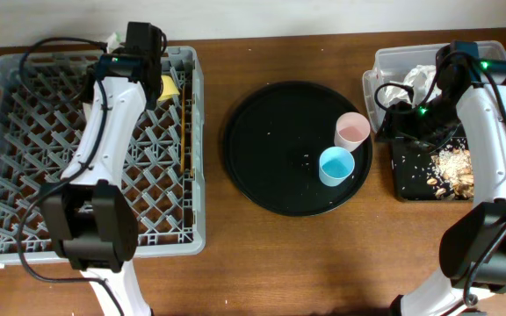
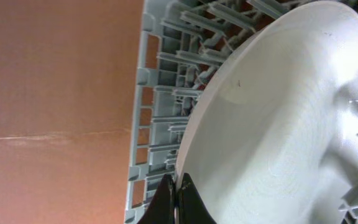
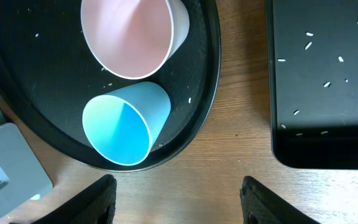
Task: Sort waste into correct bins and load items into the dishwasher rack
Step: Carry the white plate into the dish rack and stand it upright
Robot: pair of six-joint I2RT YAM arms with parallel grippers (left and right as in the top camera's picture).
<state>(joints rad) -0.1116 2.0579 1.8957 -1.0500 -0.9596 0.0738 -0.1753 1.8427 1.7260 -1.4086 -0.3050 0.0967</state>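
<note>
I should lower my right gripper to the left in the overhead view next, onto the blue cup's rim (image 3: 148,140) by the tray's edge, because the pink cup (image 3: 129,37) crowds the far side of the blue cup.
My left gripper (image 1: 139,48) is at the far edge of the grey dishwasher rack (image 1: 25,175). In the left wrist view it (image 2: 176,182) is shut on the rim of the pale grey plate (image 2: 278,124), which stands on edge among the rack's pegs (image 2: 160,93). The yellow bowl (image 1: 170,86) lies in the rack beside it. My right gripper (image 1: 395,118) is open and empty over the table (image 3: 176,186), between the round tray and the flat black bin (image 3: 316,93). The pink cup (image 3: 129,37) and blue cup (image 3: 120,130) stand on the round tray. The spoon is out of view.
The large round black tray (image 1: 279,149) sits mid-table. The clear tub (image 1: 393,61) at the back right holds white napkins (image 1: 420,77). The flat black tray (image 1: 411,171) holds tan food scraps (image 1: 457,167). Thin dark sticks (image 1: 185,132) lie along the rack's right side.
</note>
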